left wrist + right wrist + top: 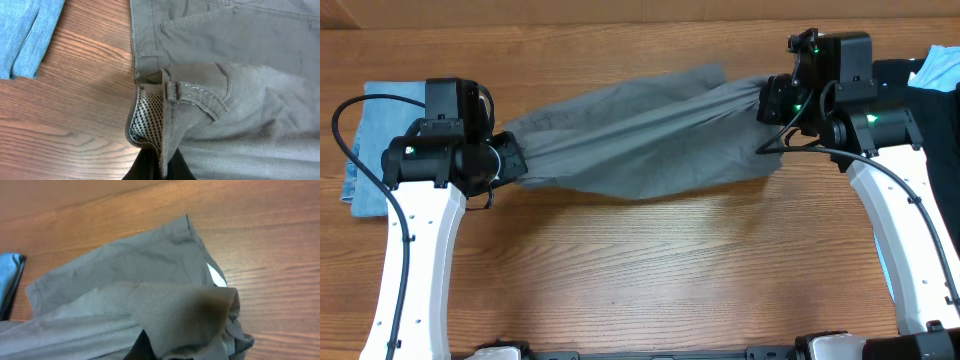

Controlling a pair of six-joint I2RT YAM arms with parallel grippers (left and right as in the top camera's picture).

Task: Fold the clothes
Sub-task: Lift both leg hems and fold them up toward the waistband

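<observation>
I need to move my right gripper down and outward to the garment's far corner, which is uncovered farther out than the gripper's fingers and to their left in the overhead view, and let go of the hem.
A large grey garment is stretched across the wooden table between both arms. My left gripper is shut on its left end, the waistband with belt loop and mesh pocket lining bunched between the black fingers. My right gripper is shut on the right end, where hem fabric is pinched between the fingers. A stitched pocket shows on the grey cloth. A denim-blue garment lies folded at the far left, partly under my left arm.
A light blue and black pile of clothes sits at the right edge behind my right arm. The denim-blue piece lies close beside the grey waistband. Bare wood spreads in front of the grey garment.
</observation>
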